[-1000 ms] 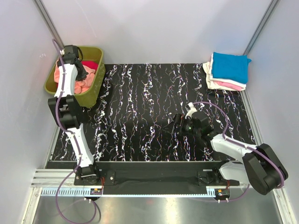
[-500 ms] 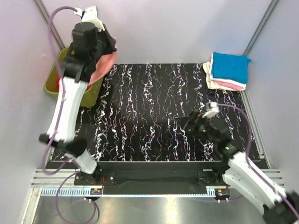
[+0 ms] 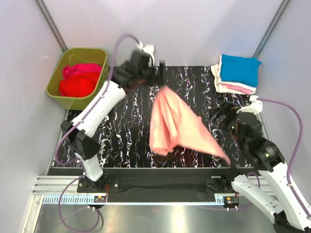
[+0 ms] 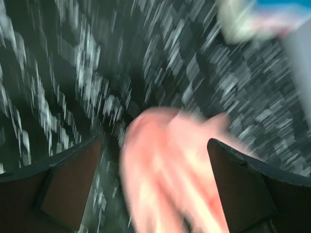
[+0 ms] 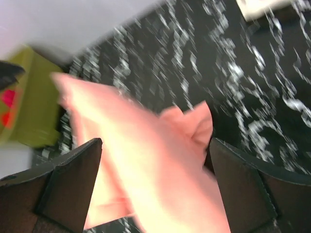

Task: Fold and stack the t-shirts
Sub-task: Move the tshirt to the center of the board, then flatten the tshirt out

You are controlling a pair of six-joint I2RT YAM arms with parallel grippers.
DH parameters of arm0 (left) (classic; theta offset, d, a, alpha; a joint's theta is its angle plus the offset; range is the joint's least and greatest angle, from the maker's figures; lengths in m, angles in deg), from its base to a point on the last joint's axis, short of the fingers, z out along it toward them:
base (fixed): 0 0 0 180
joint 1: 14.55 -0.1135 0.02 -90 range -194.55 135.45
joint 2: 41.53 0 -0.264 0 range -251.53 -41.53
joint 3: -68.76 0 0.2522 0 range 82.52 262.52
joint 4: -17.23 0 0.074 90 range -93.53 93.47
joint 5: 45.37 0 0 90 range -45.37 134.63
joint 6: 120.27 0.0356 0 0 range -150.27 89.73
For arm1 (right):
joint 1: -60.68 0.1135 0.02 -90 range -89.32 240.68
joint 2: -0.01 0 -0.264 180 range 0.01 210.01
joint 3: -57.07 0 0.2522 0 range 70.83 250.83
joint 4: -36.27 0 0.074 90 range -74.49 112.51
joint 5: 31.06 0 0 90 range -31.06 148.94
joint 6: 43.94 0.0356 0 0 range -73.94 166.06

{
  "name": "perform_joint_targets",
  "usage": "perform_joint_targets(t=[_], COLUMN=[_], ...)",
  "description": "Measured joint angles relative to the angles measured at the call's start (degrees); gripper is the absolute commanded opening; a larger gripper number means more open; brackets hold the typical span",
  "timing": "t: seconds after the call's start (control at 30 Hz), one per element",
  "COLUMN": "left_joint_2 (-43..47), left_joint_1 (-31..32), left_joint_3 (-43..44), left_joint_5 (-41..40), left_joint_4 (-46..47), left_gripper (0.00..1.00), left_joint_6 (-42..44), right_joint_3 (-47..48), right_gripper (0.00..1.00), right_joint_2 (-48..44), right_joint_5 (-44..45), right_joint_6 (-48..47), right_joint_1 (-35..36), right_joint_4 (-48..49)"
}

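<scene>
I should move my right gripper down and back, to the left in the top view, onto the near end of the t-shirt's crumpled folds. The folds end by the table's front edge.
A salmon-pink t-shirt (image 3: 176, 125) hangs loose and crumpled over the middle of the table, touching neither gripper. My left gripper (image 3: 159, 72) is stretched out over the back of the table just above and left of the shirt, jaws wide open. In the blurred left wrist view the shirt (image 4: 167, 170) shows below and between the open fingers (image 4: 68, 187). My right gripper (image 3: 222, 115) stands open to the right of the shirt, facing it. In the right wrist view the shirt (image 5: 146, 170) fills the space ahead of the fingers (image 5: 245, 191).
An olive-green tub (image 3: 54, 83) at the back left holds red and magenta t-shirts (image 3: 77, 80). A folded stack (image 3: 237, 73) with a bright blue shirt on top of cream and pink ones sits at the back right corner. The tub (image 5: 24, 109) also shows in the right wrist view.
My left arm lifted the salmon-pink shirt out of the tub, swung right over the table and opened, and the shirt flew free. My right arm drew back to the right.
</scene>
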Motion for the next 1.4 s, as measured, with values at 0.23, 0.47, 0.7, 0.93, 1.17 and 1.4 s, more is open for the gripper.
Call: perform_joint_targets(t=[0.23,0.47,0.7,0.93,1.17,1.4], left_joint_2=[3.8,20.6,29.1,38.4,44.0,45.3], left_joint_1=[-0.2,1.2,1.6,1.6,0.4,0.2], left_joint_3=[-26.2,-42.9,-56.3,-60.3,-62.3,-64.9], left_joint_5=[-1.9,-4.7,-5.5,-9.3,-12.2,-12.5], left_joint_4=[-5.6,-3.7,-2.2,-4.5,-6.1,-7.1], left_gripper=[0.97,0.96,0.96,0.98,0.98,0.98], left_joint_6=[-3.5,-5.9,-8.3,-8.6,-8.6,-8.6], right_joint_3=[-3.4,-6.6,-8.8,0.1,7.2,7.6], right_gripper=[0.96,0.78,0.75,0.63,0.6,0.43], right_joint_2=[3.1,13.8,25.3,44.9,54.7,61.0], right_joint_5=[-4.5,-19.6,-30.3,-27.8,-23.0,-21.4], right_joint_6=[2.5,0.4,-0.6,-2.3,-4.0,-5.0], right_joint_1=[0.0,0.4,4.8,17.0,19.7,21.9], right_joint_4=[-10.8,-11.0,-5.9,-4.8,-5.1,-5.3])
